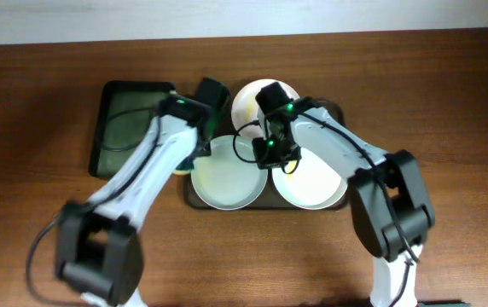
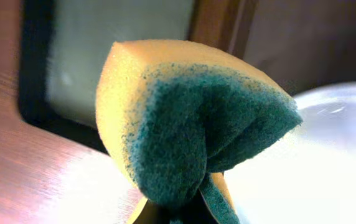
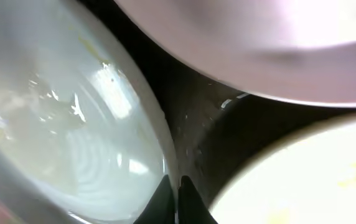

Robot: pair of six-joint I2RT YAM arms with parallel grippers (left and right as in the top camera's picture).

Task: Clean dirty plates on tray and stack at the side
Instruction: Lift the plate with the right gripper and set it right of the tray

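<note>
My right gripper needs to raise the plate, carry it past the tray, lower it and release it, because the clear wooden table is to the right of my right gripper in the overhead view.
Three white plates lie on the brown-grey tray (image 1: 339,111): one at the back (image 1: 246,102), one front left (image 1: 223,181), one front right (image 1: 319,183) with a yellow smear near its rim. My left gripper (image 1: 191,160) is shut on a yellow and green sponge (image 2: 190,118) at the left edge of the front-left plate (image 2: 327,155); its fingers are mostly hidden under the sponge. My right gripper (image 1: 268,157) is shut on that plate's right rim, and in the right wrist view its jaws (image 3: 177,186) pinch the glossy plate (image 3: 72,112). A yellow-smeared plate (image 3: 315,180) lies to the right.
A smaller dark green tray (image 1: 129,128) stands left of the brown tray and also shows in the left wrist view (image 2: 103,62). The wooden table (image 1: 449,102) surrounds both. Bare tray floor (image 3: 209,124) shows between the plates.
</note>
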